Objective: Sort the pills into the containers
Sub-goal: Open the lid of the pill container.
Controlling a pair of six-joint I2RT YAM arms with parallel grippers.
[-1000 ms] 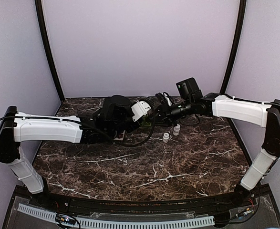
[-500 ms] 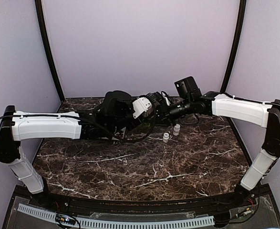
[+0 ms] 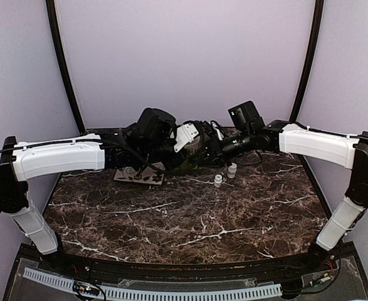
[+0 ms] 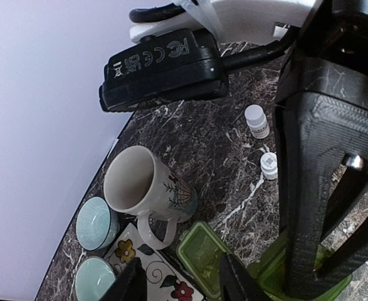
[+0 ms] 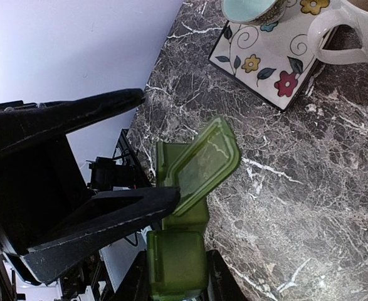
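Note:
The clear patch of bare marble (image 5: 287,191) beside the flower-patterned tile lies below, so my right gripper will next lower the green pill container (image 5: 176,263) onto it and release it there.
A green pill container (image 5: 176,263) with several hinged compartments hangs above the table at the back centre (image 3: 194,159). My right gripper (image 5: 177,279) is shut on one closed compartment. The neighbouring lid (image 5: 202,164) stands open. My left gripper (image 4: 180,271) is open, with that lid (image 4: 202,252) between its fingers. In the right wrist view, one left fingertip (image 5: 165,197) touches the lid's edge and the other finger (image 5: 96,108) stands well off it. Two small white pill bottles (image 3: 218,180) (image 3: 232,170) stand upright on the marble. No loose pills show.
A white mug (image 4: 147,186) stands beside a flower-patterned tile (image 4: 153,271) and two teal bowls (image 4: 97,221) (image 4: 93,280) at the back left. The tile (image 3: 140,174) lies under the left arm. The back wall is close behind both grippers.
The left arm has lifted and swung toward the back, uncovering the patterned tile. Its jaws have opened wider. The right arm and the green container have hardly moved.

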